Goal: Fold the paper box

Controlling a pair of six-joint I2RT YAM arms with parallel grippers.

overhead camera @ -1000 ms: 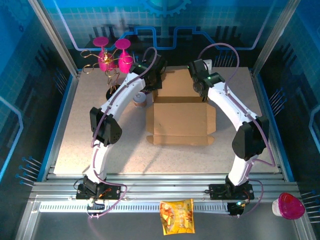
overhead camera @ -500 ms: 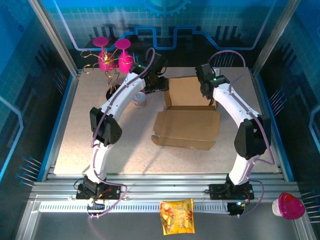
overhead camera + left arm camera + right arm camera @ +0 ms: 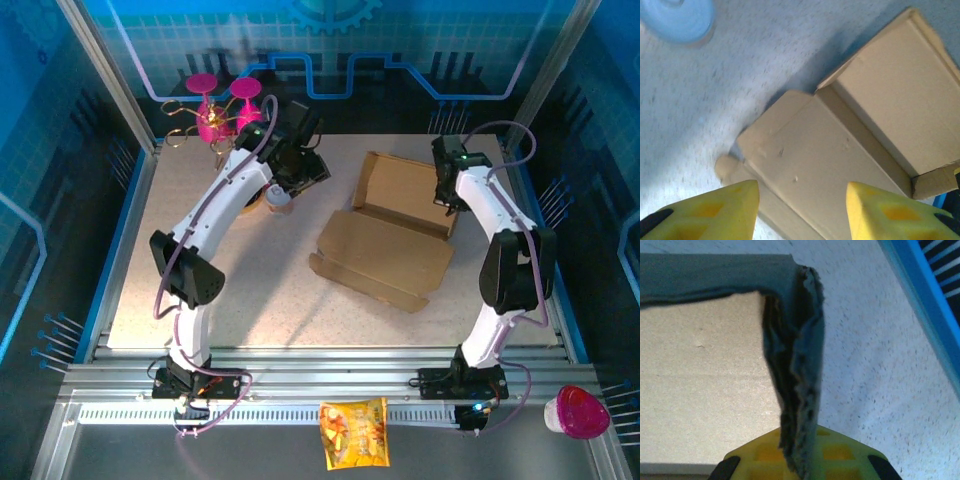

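Note:
Next, my right gripper pulls the tray's side back to the bare tabletop (image 3: pixel 466 240) beside the lid panel, turning the skewed box, and lets go.
The paper box (image 3: pixel 385 250) is a brown cardboard mailer lying skewed on the table, its shallow tray part (image 3: pixel 405 190) at the back and a flat lid panel toward the front. My right gripper (image 3: pixel 447 200) is shut on the tray's right wall; in the right wrist view the cardboard edge (image 3: pixel 795 390) runs down between the yellow fingers of the gripper (image 3: pixel 797 460). My left gripper (image 3: pixel 312 172) hovers just left of the box, open and holding nothing. In the left wrist view the box (image 3: pixel 840 150) lies beyond the spread fingertips of the gripper (image 3: pixel 802 210).
A small jar with a blue lid (image 3: pixel 278 200) (image 3: pixel 677 17) stands under the left arm. Pink glasses on a wire stand (image 3: pixel 225 110) sit at the back left. A snack bag (image 3: pixel 353 432) and a pink-capped item (image 3: pixel 577 412) lie at the front. The blue frame edge (image 3: pixel 920 290) runs close on the right.
The box has slid right and turned clockwise, pulled by the right gripper. The left gripper has opened, let go of the box's back left corner and stayed behind on the left.

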